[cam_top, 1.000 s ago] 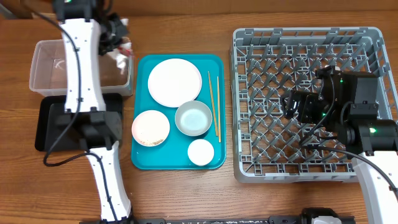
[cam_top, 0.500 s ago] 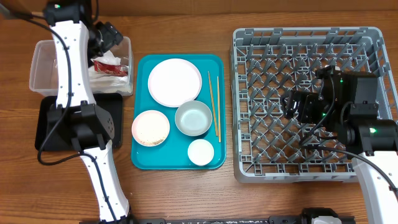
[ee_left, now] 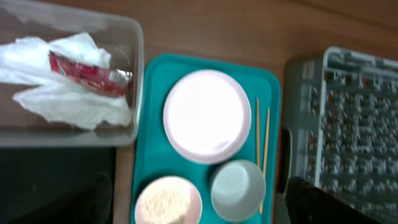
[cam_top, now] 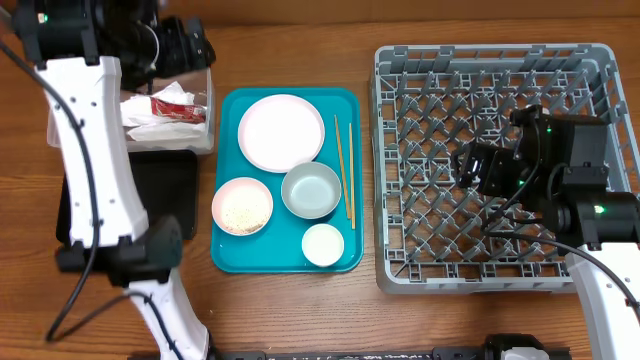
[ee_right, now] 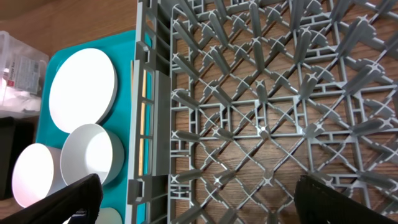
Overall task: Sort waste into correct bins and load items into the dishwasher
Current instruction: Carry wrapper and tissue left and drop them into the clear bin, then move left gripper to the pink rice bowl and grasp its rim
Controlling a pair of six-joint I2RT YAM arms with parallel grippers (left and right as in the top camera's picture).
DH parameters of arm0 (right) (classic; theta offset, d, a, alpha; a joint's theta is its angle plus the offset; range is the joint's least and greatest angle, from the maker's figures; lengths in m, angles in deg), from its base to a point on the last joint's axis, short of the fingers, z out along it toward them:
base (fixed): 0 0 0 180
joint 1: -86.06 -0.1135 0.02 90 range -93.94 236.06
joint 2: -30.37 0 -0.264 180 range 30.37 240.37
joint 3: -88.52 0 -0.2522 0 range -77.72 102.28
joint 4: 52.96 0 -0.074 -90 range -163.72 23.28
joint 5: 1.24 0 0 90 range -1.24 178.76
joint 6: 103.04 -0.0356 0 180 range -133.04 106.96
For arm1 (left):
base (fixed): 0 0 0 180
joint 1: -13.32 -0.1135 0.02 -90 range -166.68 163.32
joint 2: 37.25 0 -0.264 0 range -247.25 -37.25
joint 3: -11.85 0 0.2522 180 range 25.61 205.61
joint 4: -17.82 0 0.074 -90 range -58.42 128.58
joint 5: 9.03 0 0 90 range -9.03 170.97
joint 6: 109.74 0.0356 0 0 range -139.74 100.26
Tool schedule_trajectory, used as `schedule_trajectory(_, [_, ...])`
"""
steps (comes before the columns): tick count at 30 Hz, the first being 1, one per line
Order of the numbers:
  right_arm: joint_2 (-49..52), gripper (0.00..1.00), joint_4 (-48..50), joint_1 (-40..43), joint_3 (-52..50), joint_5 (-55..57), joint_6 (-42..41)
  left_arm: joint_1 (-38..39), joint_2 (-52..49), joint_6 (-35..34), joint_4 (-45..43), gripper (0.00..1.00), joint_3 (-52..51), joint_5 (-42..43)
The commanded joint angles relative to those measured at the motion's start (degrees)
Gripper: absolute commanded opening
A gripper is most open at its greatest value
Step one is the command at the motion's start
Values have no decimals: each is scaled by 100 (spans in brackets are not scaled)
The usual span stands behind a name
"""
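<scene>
The rice bowl's rim (cam_top: 270,214) (ee_left: 200,206) beside the grey bowl lies below and back from my left gripper, so next I will move my left gripper back and down onto that rim.
Crumpled white napkins (ee_left: 68,102) and a red wrapper (ee_left: 87,71) lie in the clear tub (ee_left: 140,74), also seen from overhead as napkins (cam_top: 150,125) and wrapper (cam_top: 175,105). My left gripper (cam_top: 185,45) hovers over the tub's far right corner, open and empty (ee_left: 205,208). The teal tray (cam_top: 230,255) carries the white plate (cam_top: 281,132), a bowl with rice (cam_top: 242,206), a pale grey bowl (cam_top: 311,190), a small cup (cam_top: 323,244) and two chopsticks (cam_top: 343,165). My right gripper (cam_top: 480,170) hangs open above the grey dish rack (cam_top: 480,80), empty (ee_right: 208,205).
The black tray (cam_top: 170,180) lies in front of the clear tub, partly hidden by my left arm (cam_top: 95,190). The rack holds only its upright pegs. Bare wood shows between the teal tray and the rack.
My left gripper has opened and dropped the red wrapper and napkin into the clear tub; its arm has swung left. The right arm has not moved.
</scene>
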Motion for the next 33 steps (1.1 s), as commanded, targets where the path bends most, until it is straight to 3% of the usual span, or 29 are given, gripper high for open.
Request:
schedule_trajectory(1, [-15,100,11,33,127,-55,-79,57,920,358,28,90,-1078,70])
schedule_trajectory(7, [-15,100,-63,33,127,-50,-76,931,1475,610,-9,88,-3316,-317])
schedule_trajectory(19, [-13,100,-190,33,125,-46,-72,2422,1462,1388,-2500,86,-6596,-761])
schedule_trajectory(24, [-13,100,-188,33,125,-46,-72,2461,1462,1488,-2721,79,-7042,-901])
schedule_trajectory(33, [-13,100,-186,33,125,-46,-72,2461,1462,756,-3257,66,-7965,-1493])
